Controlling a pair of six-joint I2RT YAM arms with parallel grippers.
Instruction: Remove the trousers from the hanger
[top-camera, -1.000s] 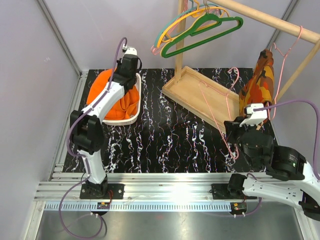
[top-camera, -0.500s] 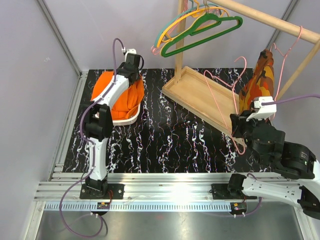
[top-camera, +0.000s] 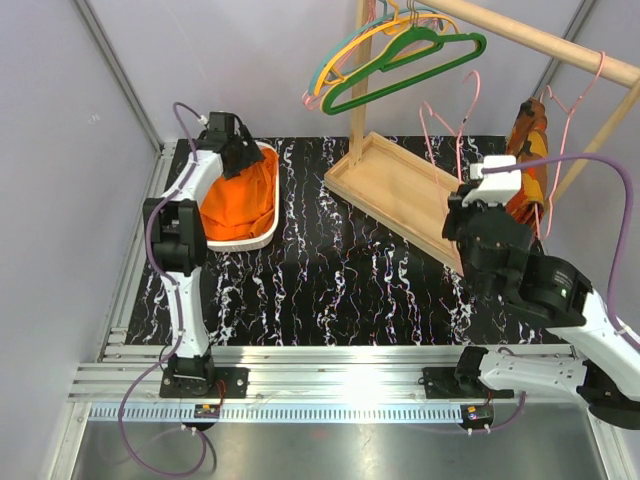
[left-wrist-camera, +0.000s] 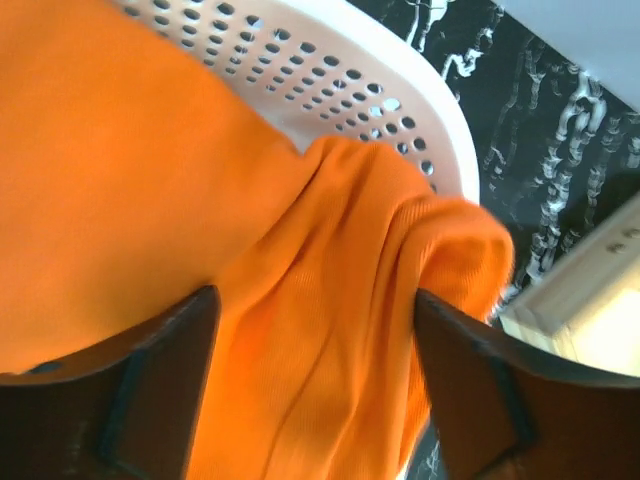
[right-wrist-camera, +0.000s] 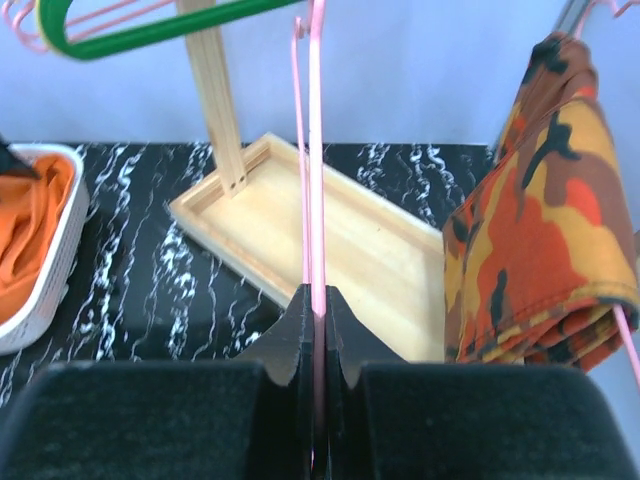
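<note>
My right gripper holds the pink hanger (top-camera: 457, 130), and a bare part of the sloping bar (top-camera: 523, 34) lies outward. Next it should carry the hanger outward to that part, hook it on and release it.
The bright orange trousers (top-camera: 240, 195) lie bunched in a white perforated basket (top-camera: 262, 236) at the far left of the table. My left gripper (top-camera: 243, 158) hovers over the basket's far side. In the left wrist view this gripper (left-wrist-camera: 315, 350) is open, its dark fingers (left-wrist-camera: 150, 390) spread wide with orange trousers (left-wrist-camera: 300, 250) below and between them. My right gripper (top-camera: 463, 200) is raised at the right, holding the thin pink hanger (top-camera: 457, 130) upright. In the right wrist view the gripper (right-wrist-camera: 316, 300) is shut on the bare hanger wire (right-wrist-camera: 316, 150).
A wooden rack with a sloping rail (top-camera: 540, 40) and tray base (top-camera: 400, 190) stands at the back right. Green and yellow hangers (top-camera: 410, 55) hang on it. A patterned orange-brown garment (top-camera: 530, 140) hangs on another pink hanger (top-camera: 570, 110) beside my right gripper.
My left gripper has opened, let go of the trousers in the basket, and moved down toward the basket. My right gripper has raised the pink hanger higher toward the rail.
</note>
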